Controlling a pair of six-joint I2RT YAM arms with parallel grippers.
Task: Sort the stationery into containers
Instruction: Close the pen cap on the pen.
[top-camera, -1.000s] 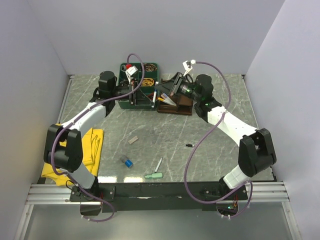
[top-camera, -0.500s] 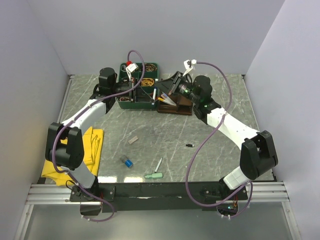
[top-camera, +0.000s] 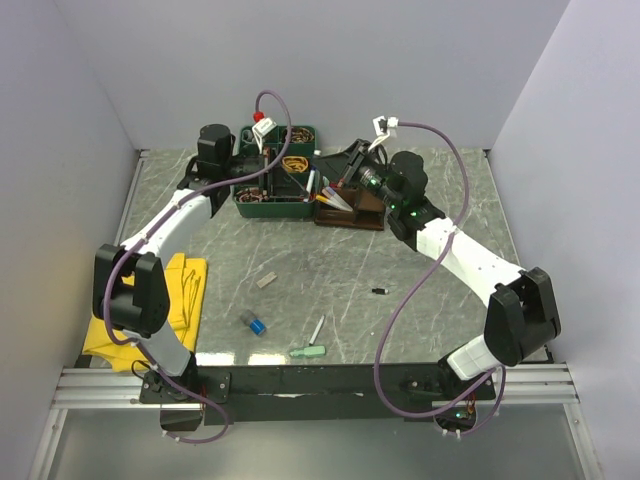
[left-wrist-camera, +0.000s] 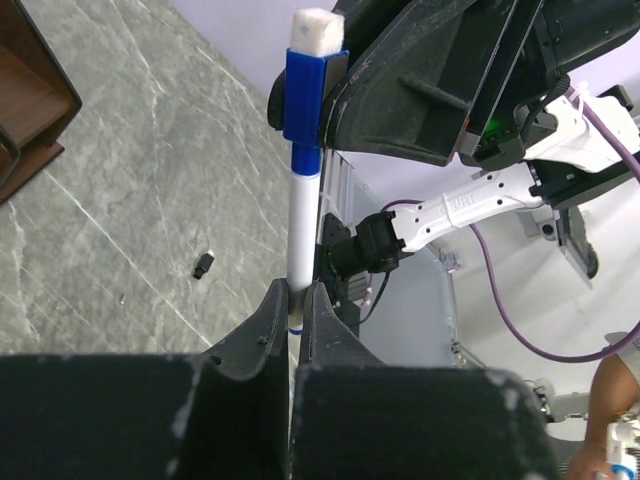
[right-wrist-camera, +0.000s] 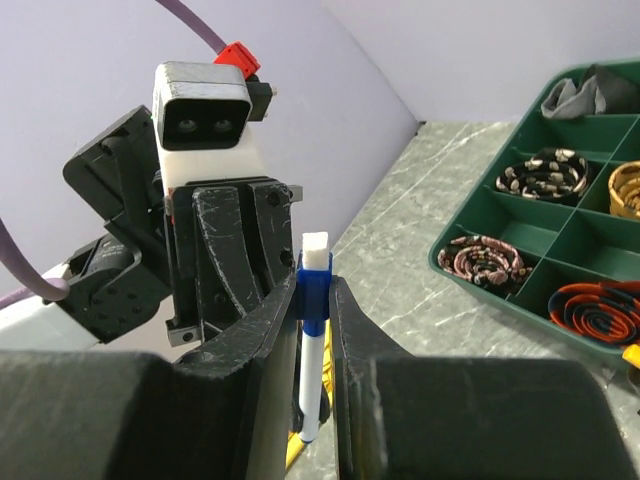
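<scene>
Other pens already fill the pen section (top-camera: 334, 199) of the dark brown organiser, so the robot's right gripper will next lower the marker toward that section and release it there.
A white marker (top-camera: 309, 186) with a blue cap hangs in the air between both grippers, above the gap between the green tray and the dark brown organiser (top-camera: 352, 212). My left gripper (left-wrist-camera: 297, 300) is shut on the marker's white barrel (left-wrist-camera: 302, 225). My right gripper (right-wrist-camera: 314, 300) is shut on its blue cap (right-wrist-camera: 314, 285), which has a white tip. Loose stationery lies on the table: a beige eraser (top-camera: 266, 281), a blue-capped piece (top-camera: 254, 324), a white pen (top-camera: 317, 328), a mint eraser (top-camera: 308, 351) and a small black bit (top-camera: 379, 291).
A green divided tray (top-camera: 275, 208) with coiled bands stands at the back, left of the organiser; its rim (right-wrist-camera: 452, 268) shows in the right wrist view. A yellow cloth (top-camera: 180, 295) lies at the left by the left arm. Walls enclose the back and both sides.
Both grippers, joined by the marker, have drifted a little toward the back wall. Neither grip has changed, and the loose items on the table have not moved.
</scene>
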